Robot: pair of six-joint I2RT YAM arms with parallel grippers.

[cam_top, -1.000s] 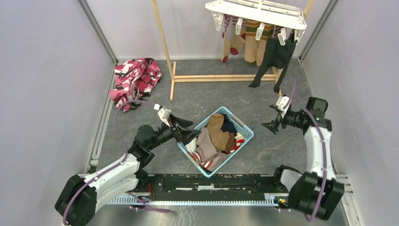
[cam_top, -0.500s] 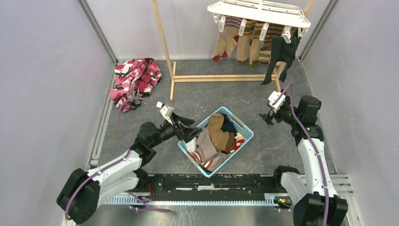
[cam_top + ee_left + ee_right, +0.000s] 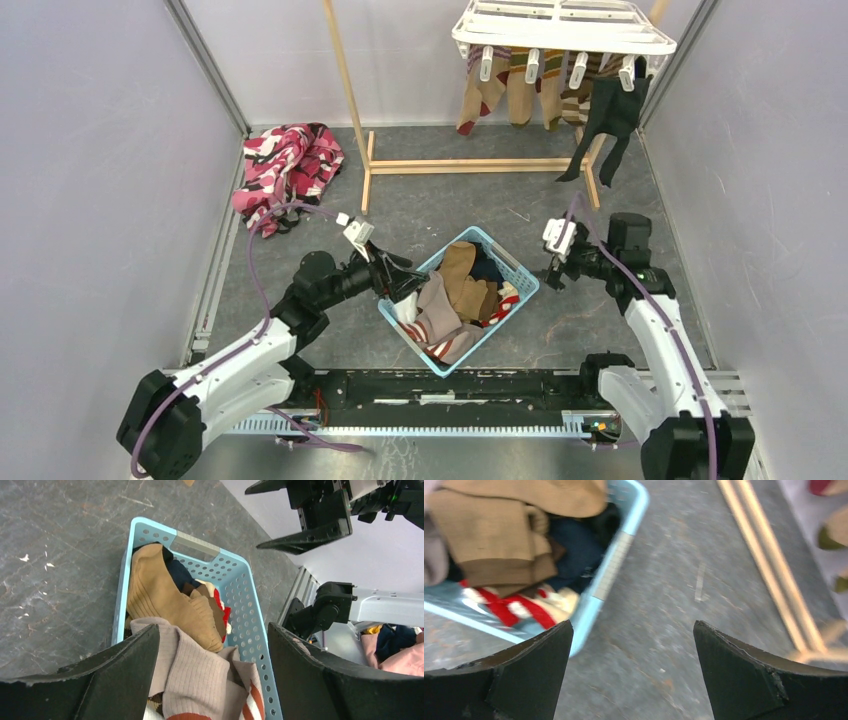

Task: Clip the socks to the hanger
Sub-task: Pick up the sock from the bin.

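I will next lower the open fingers of my left gripper to both sides of the grey sock's end by the tan sock point(image 3: 436, 287) and close them, since it lies below, uncovered on the heap.
A heap of socks point(image 3: 460, 295) lies in the light blue basket point(image 3: 523, 272) in mid floor. The white hanger point(image 3: 560, 25) hangs at the back right, with tan, striped and black socks point(image 3: 610, 115) clipped under it. My left gripper point(image 3: 408, 280) is open at the basket's left corner. In the left wrist view the left gripper point(image 3: 213, 630) straddles a grey sock with a red-white cuff point(image 3: 200, 675), beside a tan sock point(image 3: 160, 595). My right gripper point(image 3: 553, 272) is open and empty, just right of the basket. In the right wrist view the right gripper point(image 3: 631, 630) hovers over bare floor.
A pink, red and black cloth point(image 3: 288, 165) lies at the back left. The wooden stand's base point(image 3: 470, 165) crosses the floor behind the basket. Grey walls close in on both sides. The basket's rim point(image 3: 611, 565) is left of the right fingers.
My right arm has swung a little left, closer to the basket's right side. The hanger and its socks have swayed right. My left gripper has barely moved.
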